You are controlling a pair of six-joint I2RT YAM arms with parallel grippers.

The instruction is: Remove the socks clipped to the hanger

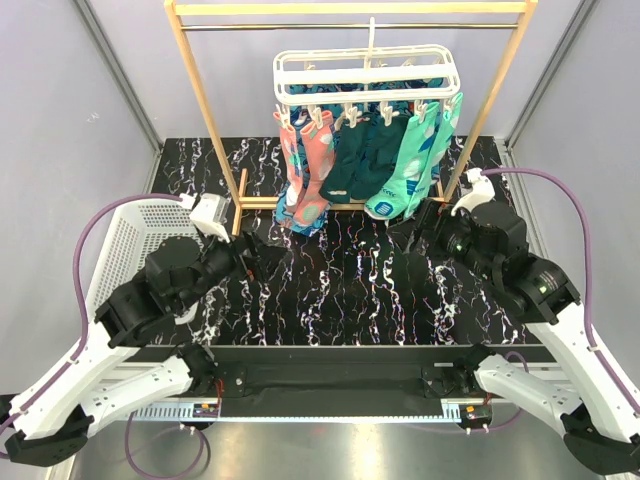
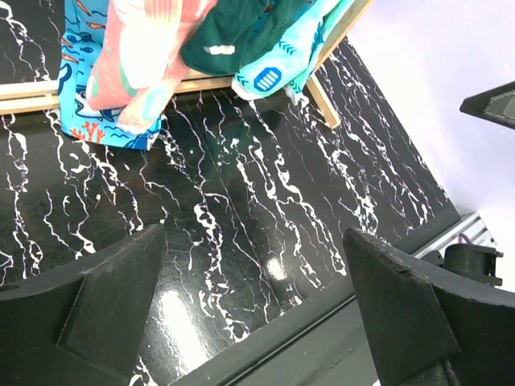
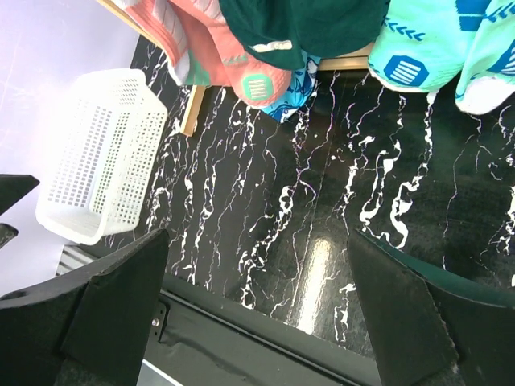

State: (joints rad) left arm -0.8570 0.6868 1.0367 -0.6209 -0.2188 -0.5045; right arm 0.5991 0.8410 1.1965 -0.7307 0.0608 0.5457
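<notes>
The coral-pink sock on the basket side hangs closest. My left gripper should move outward and to the right in the top view to close on that sock's toe.
The white clip hanger (image 1: 366,76) hangs by its hook from the metal rod at the back. Several socks are clipped to it: coral-pink (image 1: 316,158), dark teal (image 1: 362,160), mint-green (image 1: 420,160) and blue shark-print (image 1: 291,212). Their toes show in the left wrist view: coral-pink (image 2: 137,56), teal (image 2: 237,28), mint (image 2: 278,68), blue (image 2: 88,104). They also show in the right wrist view: coral-pink (image 3: 217,48), teal (image 3: 306,28), mint (image 3: 426,48). My left gripper (image 1: 262,252) (image 2: 253,310) is open and empty, high over the table left of centre. My right gripper (image 1: 425,228) (image 3: 257,310) is open and empty, right of centre.
A tall wooden rail stand (image 1: 205,105) carries the hanger, its base bar (image 2: 32,92) on the black marbled table (image 1: 350,290). A white mesh basket (image 1: 125,245) (image 3: 100,161) sits at the left edge. Grey walls enclose the back and sides.
</notes>
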